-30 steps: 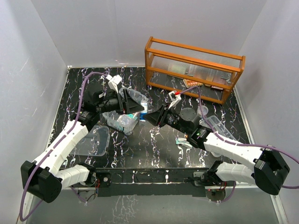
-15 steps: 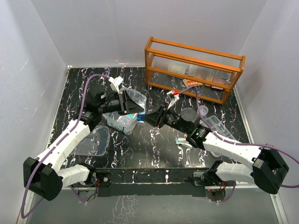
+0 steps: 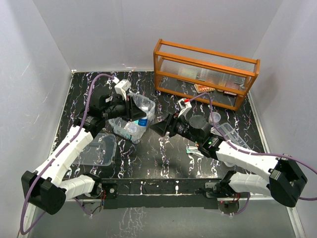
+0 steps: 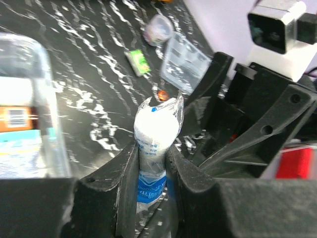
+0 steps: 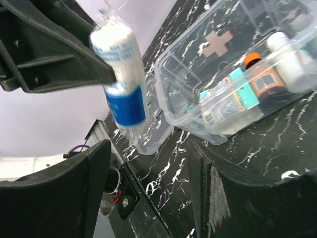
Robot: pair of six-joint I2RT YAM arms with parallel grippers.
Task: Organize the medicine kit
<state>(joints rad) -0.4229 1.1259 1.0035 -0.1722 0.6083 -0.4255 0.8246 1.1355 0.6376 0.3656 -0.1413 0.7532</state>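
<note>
The left gripper first has to swing away from the right gripper and tilt downward, so it can lower the roll into the free space beside the kit's red cross.
A white bandage roll with a blue label, wrapped in clear film, sits upright between my left gripper's fingers, which are shut on it. In the top view the roll hangs over the near right end of the medicine kit, a clear open box. The kit shows a pale red cross and holds several bottles and boxes. My right gripper is open, below and apart from the roll. In the top view the right gripper points at the roll from the right.
The kit's clear lid lies flat at the front left. An orange glass-fronted rack stands at the back right. A green packet, a small cup and a clear tray lie around the right arm.
The roll passed from right to left gripper: the left jaws closed on it and the right jaws opened. The left gripper carried it slightly left, toward the kit.
</note>
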